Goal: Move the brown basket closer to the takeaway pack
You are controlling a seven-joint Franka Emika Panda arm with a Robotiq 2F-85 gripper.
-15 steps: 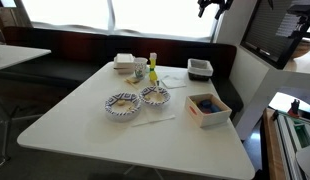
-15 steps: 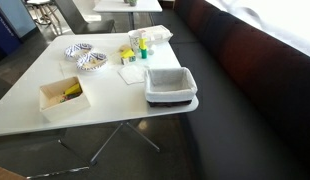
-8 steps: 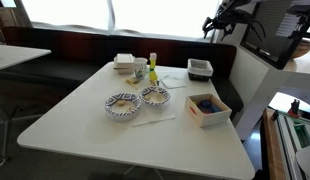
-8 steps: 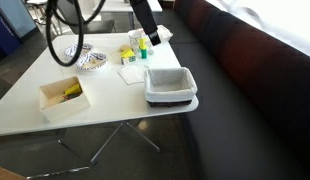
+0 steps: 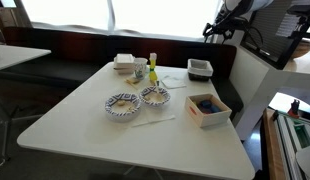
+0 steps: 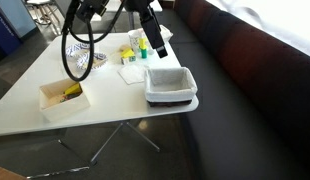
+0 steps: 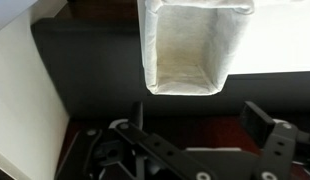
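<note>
The gripper lowers its spread fingers toward the table and around the basket's edge farthest from the takeaway pack (image 7: 149, 48) next, since that edge lies below and stands clear.
The basket (image 5: 200, 68) is dark with a white cloth liner and stands at the table's edge by the bench; it also shows in an exterior view (image 6: 171, 85) and the wrist view (image 7: 185, 50). The white takeaway pack (image 5: 125, 62) lies at the far end of the table, beyond the bottles. My gripper (image 5: 212, 32) hangs in the air above and just beyond the basket, apart from it, as an exterior view (image 6: 157, 44) also shows. In the wrist view its two fingers (image 7: 200, 125) are spread wide with nothing between them.
Two patterned bowls (image 5: 123, 104) (image 5: 155, 96) sit mid-table. A white box (image 5: 208, 108) with blue and yellow items stands near the front edge. Yellow and green bottles (image 5: 151, 68) stand between basket and pack. A dark bench (image 6: 245, 100) runs along the basket's side of the table.
The arm has come into one exterior view and dropped toward the basket. The basket and the other table items have not moved.
</note>
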